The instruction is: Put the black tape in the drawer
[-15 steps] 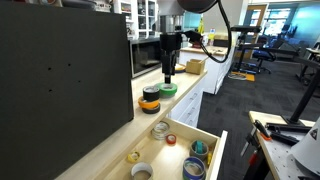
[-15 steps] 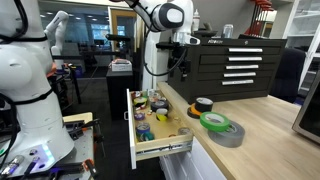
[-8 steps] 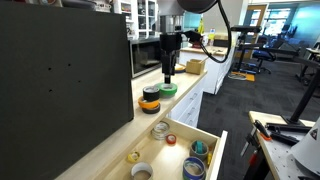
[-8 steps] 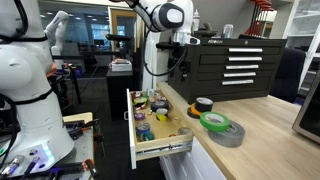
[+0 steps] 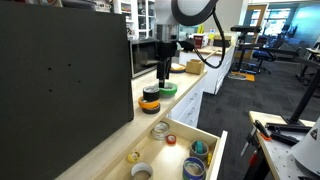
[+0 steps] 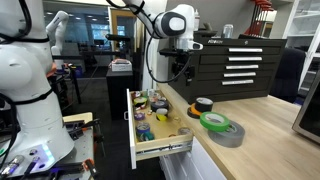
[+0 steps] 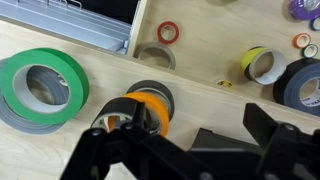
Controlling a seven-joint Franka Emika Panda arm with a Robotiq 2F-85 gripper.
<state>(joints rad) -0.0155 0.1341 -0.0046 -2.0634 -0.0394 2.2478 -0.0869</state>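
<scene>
The black tape sits on top of the orange roll, so my gripper needs to go down and left in the wrist view onto the black tape's near rim (image 5: 151,92) (image 7: 124,106) next.
The black tape (image 7: 157,90) lies on the pale wood counter, stacked with a yellow-orange roll (image 7: 148,108) that overlaps it in the wrist view. It also shows in both exterior views (image 5: 150,94) (image 6: 204,104). My gripper (image 7: 188,132) is open and empty and hangs above the counter, just beside and above this stack (image 5: 164,77) (image 6: 180,70). One dark finger (image 7: 100,150) stands in front of the orange roll. The drawer (image 5: 215,150) (image 6: 160,152) is pulled open below the counter edge and holds several tape rolls.
A green roll (image 7: 42,82) on a grey roll lies next to the stack (image 5: 167,88) (image 6: 214,122). A black tool chest (image 6: 240,62) stands at the counter's back. A large dark panel (image 5: 60,80) stands beside the counter. My own base (image 6: 25,80) stands near the drawer.
My gripper has shifted a little sideways over the counter toward the black and orange stack, and the arm above it has turned. The rolls and the drawer have not moved.
</scene>
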